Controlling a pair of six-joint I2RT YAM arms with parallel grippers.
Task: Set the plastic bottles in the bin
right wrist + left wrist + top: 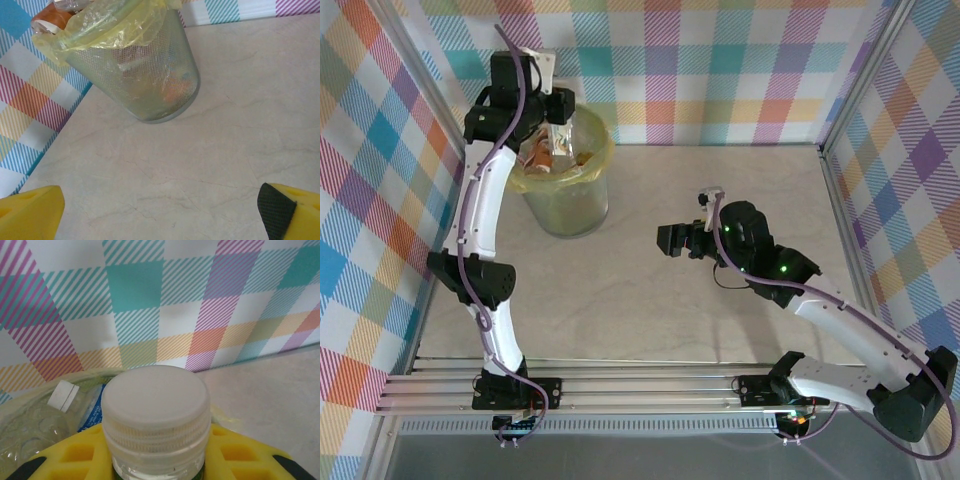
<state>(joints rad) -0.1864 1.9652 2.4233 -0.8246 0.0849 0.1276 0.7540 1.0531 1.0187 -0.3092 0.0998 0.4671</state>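
The clear plastic bottle already hangs over the bin, so next my left gripper will move slightly down toward the bag's opening (572, 152) and let go of the bottle there.
My left gripper (548, 128) hangs over the bin (566, 195), a round mesh bucket lined with a yellow-green bag. It is shut on a clear plastic bottle (558, 137). In the left wrist view the bottle's white cap (156, 407) stands between the yellow fingers (65, 457) of that gripper (157, 467). Other crushed bottles (35, 427) lie in the bag below. My right gripper (667, 240) hovers open over the table's middle, aimed at the bin (150, 85). Nothing is between the fingertips (30, 212) of the right gripper (160, 220).
Checked walls close the table on the left, back and right. The bin stands close to the left wall (30, 105). The marbled tabletop (720, 180) stretches right of the bin. An orange-labelled bottle (52, 17) pokes above the bag's rim.
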